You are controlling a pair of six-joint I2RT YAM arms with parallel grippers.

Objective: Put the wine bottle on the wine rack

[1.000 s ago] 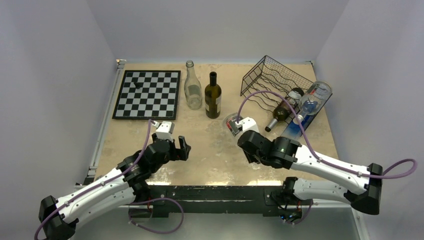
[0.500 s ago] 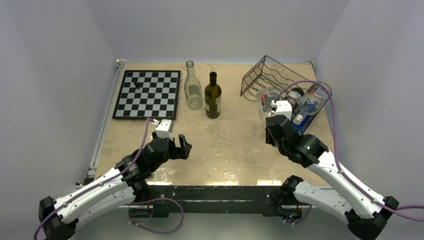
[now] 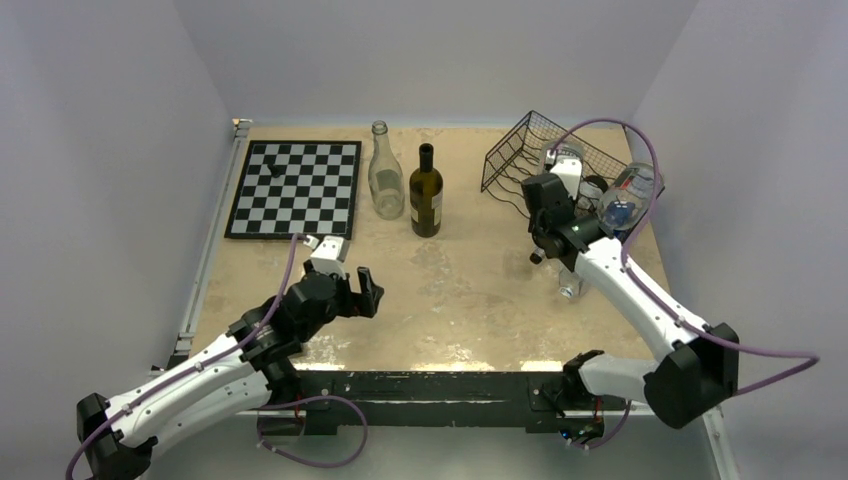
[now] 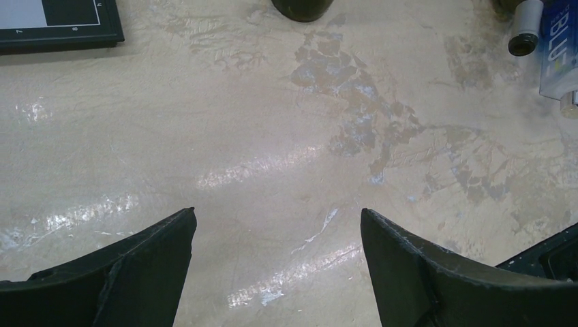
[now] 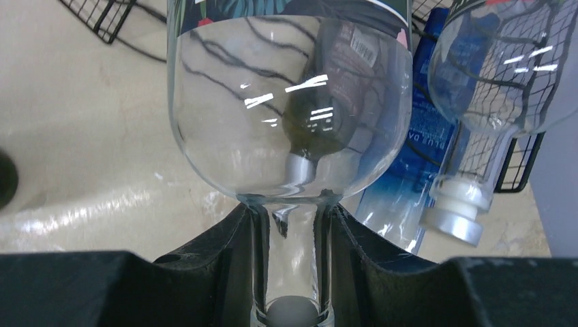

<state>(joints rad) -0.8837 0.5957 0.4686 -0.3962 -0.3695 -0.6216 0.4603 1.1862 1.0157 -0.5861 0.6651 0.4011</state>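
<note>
The free rack wires (image 3: pixel 594 184) beside the lying clear bottle are slightly up and to the right in the top view. My right gripper needs to move there next, go down and release my bottle.
A clear glass wine bottle (image 5: pixel 286 102) hangs with its neck (image 5: pixel 290 231) clamped in my right gripper (image 5: pixel 290 221). In the top view my right gripper (image 3: pixel 555 182) holds this bottle (image 3: pixel 565 158) over the black wire wine rack (image 3: pixel 520 150) at the back right. On the rack lie a dark bottle (image 3: pixel 592 190) and a clear bottle (image 3: pixel 630 192), the clear bottle (image 5: pixel 497 68) showing a silver cap. My left gripper (image 3: pixel 364 290) stands open over bare table; nothing is between the left gripper's (image 4: pixel 278 214) fingers.
A clear bottle (image 3: pixel 385 178) and a dark bottle (image 3: pixel 426 195) stand upright mid-table at the back. A chessboard (image 3: pixel 295 188) lies at the back left. A blue bottle (image 5: pixel 402 184) lies by the rack's front edge, its body (image 3: pixel 570 285) under my right forearm.
My right arm has swung the clear bottle from the middle of the table to the right and back, up to the rack. The left arm has not moved.
</note>
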